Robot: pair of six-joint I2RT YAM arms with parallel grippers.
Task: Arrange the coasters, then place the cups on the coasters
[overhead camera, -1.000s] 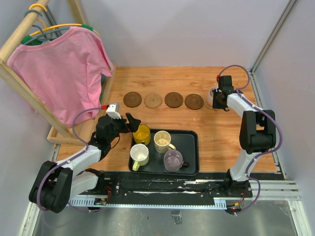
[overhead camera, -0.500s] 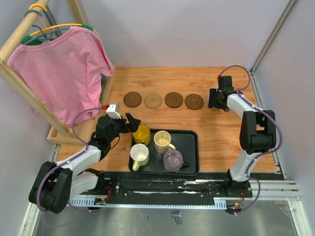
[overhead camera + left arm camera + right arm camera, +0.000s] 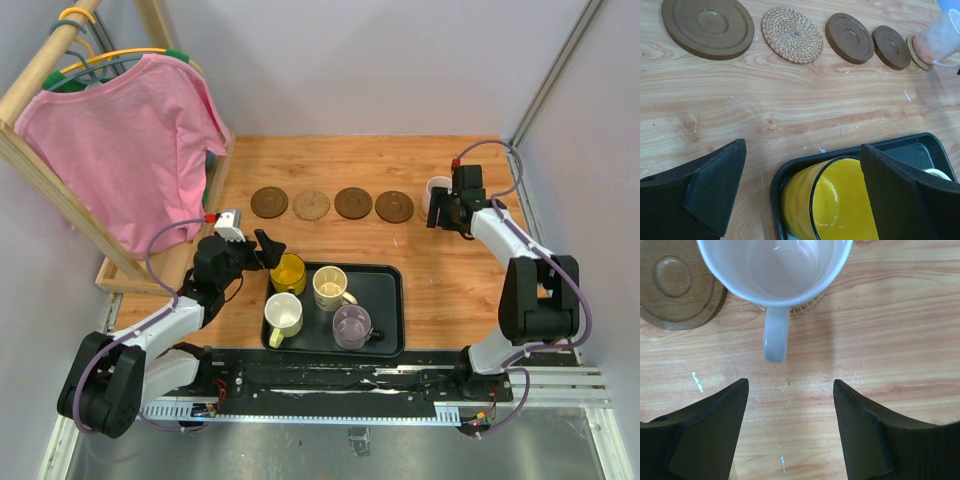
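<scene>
My right gripper will move back and to the left in the top view, onto the cream cup's handle [image 3: 350, 298], since the pink cup [image 3: 437, 190] stands on its coaster.
Several coasters lie in a row at the back: brown [image 3: 268, 203], woven [image 3: 312, 205], brown [image 3: 353, 203], brown [image 3: 394, 207]. On the last woven coaster [image 3: 805, 307] at the right end stands the pale pink cup [image 3: 437, 190] [image 3: 775, 260], its handle toward my right gripper [image 3: 445, 212] [image 3: 790, 382]. That gripper is open and just short of the handle, holding nothing. The yellow cup [image 3: 288, 272] [image 3: 825, 205] sits at the black tray's [image 3: 385, 300] far-left corner, between the wide-open fingers of my left gripper [image 3: 802, 150]. Cream [image 3: 329, 287], white [image 3: 284, 315] and grey-purple [image 3: 351, 325] cups stand on the tray.
A wooden rack [image 3: 150, 270] with a pink shirt [image 3: 120, 150] on a hanger fills the left side, close to my left arm. Walls close in the back and right. A metal rail [image 3: 400, 385] runs along the near edge.
My right gripper has opened, let go of the pink cup and pulled back toward the near side; the cup stays on the woven coaster. The left arm has not moved.
</scene>
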